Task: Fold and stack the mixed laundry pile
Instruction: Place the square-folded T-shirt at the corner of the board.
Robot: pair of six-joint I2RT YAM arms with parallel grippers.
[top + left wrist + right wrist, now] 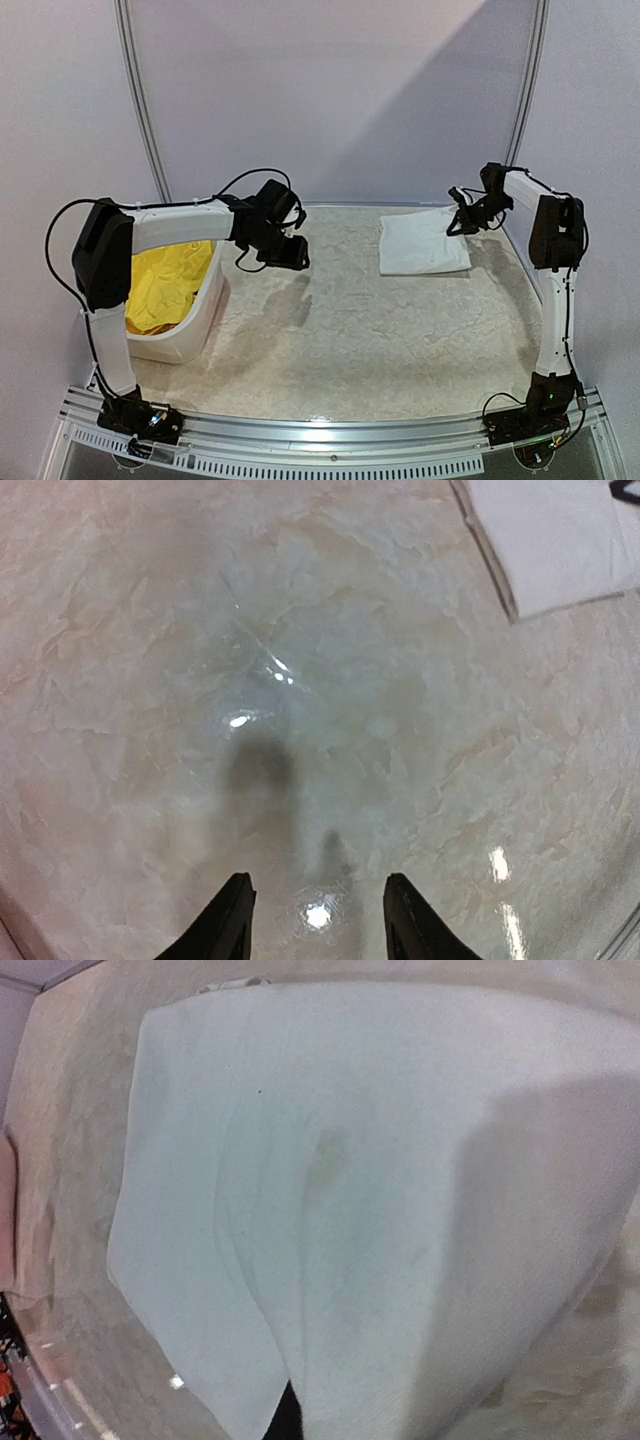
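Bare table is still left between the T-shirt and the side. My right gripper will drag the T-shirt outward and sideways into the table's far corner by that wall.
A folded white T-shirt (423,243) lies flat at the far right of the table. My right gripper (462,222) is at its right edge, shut on the cloth. In the right wrist view the T-shirt (350,1180) fills the frame and drapes over my right gripper (288,1422), so only a dark sliver of a finger shows. My left gripper (290,255) hovers over bare table left of centre, open and holding nothing. Its two black fingertips (236,920) stand apart around empty air. Bright yellow shorts (165,285) lie bunched in the basket.
A white plastic basket (205,310) stands at the table's left side, below my left arm. A corner of the T-shirt (560,540) shows at the upper right of the left wrist view. The marbled tabletop (350,340) stretches between the arms.
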